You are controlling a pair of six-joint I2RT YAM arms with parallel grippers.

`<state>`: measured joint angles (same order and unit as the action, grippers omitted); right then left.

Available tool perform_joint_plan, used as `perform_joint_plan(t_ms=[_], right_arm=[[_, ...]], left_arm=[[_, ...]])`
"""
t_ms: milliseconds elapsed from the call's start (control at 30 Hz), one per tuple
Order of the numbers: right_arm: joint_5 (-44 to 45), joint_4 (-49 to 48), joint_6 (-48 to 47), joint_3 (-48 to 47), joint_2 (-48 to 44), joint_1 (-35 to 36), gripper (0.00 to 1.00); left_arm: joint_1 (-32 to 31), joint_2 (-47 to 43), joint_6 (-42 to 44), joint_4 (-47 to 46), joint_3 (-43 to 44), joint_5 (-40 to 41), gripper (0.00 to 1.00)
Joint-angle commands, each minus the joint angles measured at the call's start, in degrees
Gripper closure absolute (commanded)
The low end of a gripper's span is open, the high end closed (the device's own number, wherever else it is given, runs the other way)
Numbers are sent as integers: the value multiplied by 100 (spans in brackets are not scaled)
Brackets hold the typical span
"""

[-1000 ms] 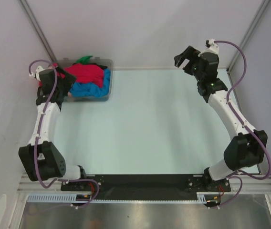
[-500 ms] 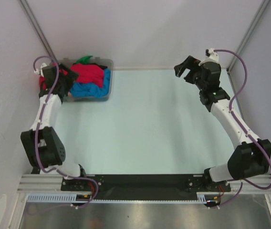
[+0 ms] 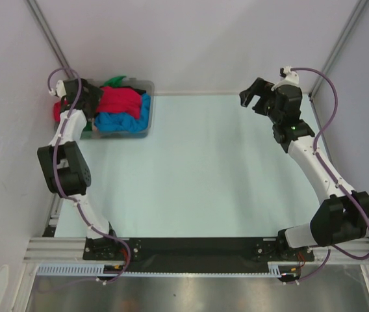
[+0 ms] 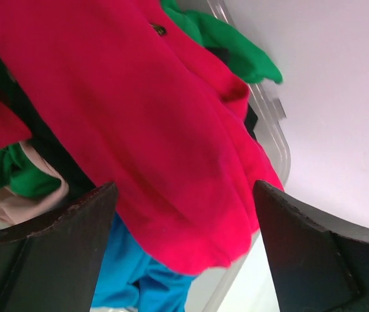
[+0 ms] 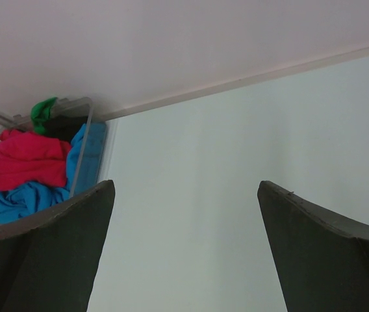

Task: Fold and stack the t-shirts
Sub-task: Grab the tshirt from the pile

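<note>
I will lower my open left gripper into the bin (image 3: pixel 147 88) next, with the red t-shirt's fold between its fingers, as this cloth is on top of the heap.
The t-shirts lie heaped in a clear grey bin (image 3: pixel 147 88) at the far left. The large red shirt (image 3: pixel 121 100) (image 4: pixel 139 123) lies on top, with a blue one (image 3: pixel 123 121) (image 4: pixel 129 276), a green one (image 3: pixel 114 82) (image 4: pixel 236 52), a black one and a peach-pink one (image 4: pixel 19 201) under and around it. My left gripper (image 3: pixel 92 104) (image 4: pixel 184 214) is open just above the red shirt at the bin's left end. My right gripper (image 3: pixel 254 95) (image 5: pixel 184 221) is open and empty, high over the far right of the table.
The pale table top (image 3: pixel 204 169) is walled at the back and both sides. The bin stands in the far left corner against the back wall. The bin also shows in the right wrist view (image 5: pixel 88 140), far off at the left.
My left arm has swung back and in toward the bin, bringing its gripper over the red shirt. My right gripper has shifted slightly toward the front and come down a little.
</note>
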<state>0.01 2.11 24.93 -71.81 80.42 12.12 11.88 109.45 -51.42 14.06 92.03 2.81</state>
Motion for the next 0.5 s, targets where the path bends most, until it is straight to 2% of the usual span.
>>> perform_joint_plan(t_ms=[0, 167, 267, 300, 367, 467], right_arm=[[210, 9, -181, -175, -220, -34, 0], [394, 140, -252, -281, -176, -34, 0], [535, 185, -286, -351, -141, -26, 0], [535, 176, -295, -351, -150, -25, 0], [535, 184, -322, -360, -132, -25, 0], [614, 228, -322, -386, -123, -25, 0]], left_arm=[[130, 190, -211, 26, 386, 334, 9], [166, 664, -132, -44, 746, 440, 15], [174, 762, -70, -341, 773, 493, 23], [183, 814, -18, -413, 773, 493, 30], [201, 902, 70, -579, 886, 414, 37], [245, 1192, 158, -353, 1343, 291, 73]])
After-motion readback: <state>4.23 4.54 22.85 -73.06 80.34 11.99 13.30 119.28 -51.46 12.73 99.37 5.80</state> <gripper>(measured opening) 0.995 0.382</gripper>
